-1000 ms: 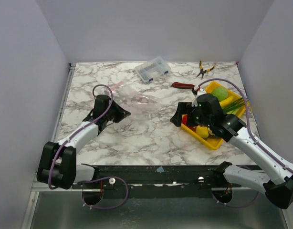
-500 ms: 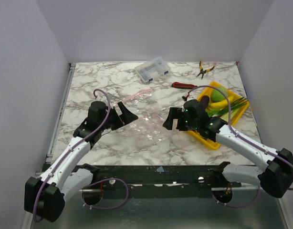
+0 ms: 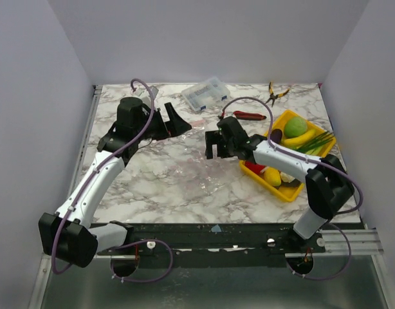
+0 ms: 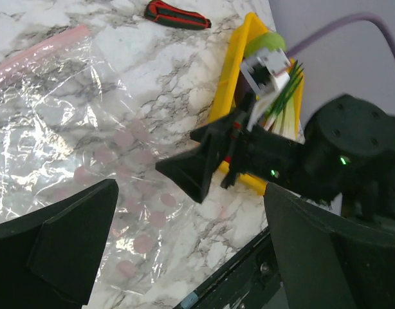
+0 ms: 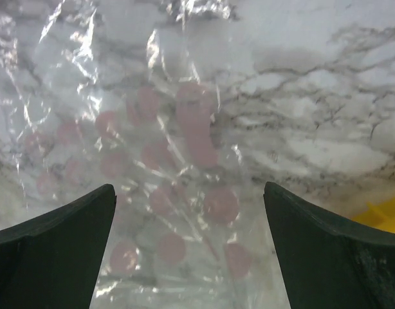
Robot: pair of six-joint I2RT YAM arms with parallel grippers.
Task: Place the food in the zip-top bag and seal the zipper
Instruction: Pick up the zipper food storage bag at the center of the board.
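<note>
My right gripper tilts and moves outward and down onto the edge next, since the bag's clear edge (image 3: pixel 209 131) (image 5: pixel 228 26) near the pink zipper lies outward and below.
The zip-top bag (image 3: pixel 188 158) lies flat and empty on the marble, clear with pink dots (image 5: pixel 165 167). Its pink zipper (image 4: pixel 40 55) runs along the far edge. My left gripper (image 3: pixel 170 122) hovers open over the bag's far left side, holding nothing (image 4: pixel 191 257). My right gripper (image 3: pixel 217 148) hangs open just above the bag's right part, with only the plastic film below it (image 5: pixel 191 257). The food stays in the yellow tray (image 3: pixel 289 192): a green ball (image 3: pixel 295 125), celery (image 3: pixel 316 141), a red tomato (image 3: pixel 254 166), yellow pieces (image 3: pixel 273 175) and a dark eggplant (image 3: pixel 275 136).
A red-handled tool (image 3: pixel 247 116) lies between the bag and the tray. A rigid clear compartment box (image 3: pixel 206 93) and yellow-handled pliers (image 3: pixel 275 93) sit along the back edge. White walls enclose the table on three sides.
My left gripper went from shut to open, let go of the bag and moved toward the back. The bag now lies flat. My right gripper swung left from the tray to above the bag.
</note>
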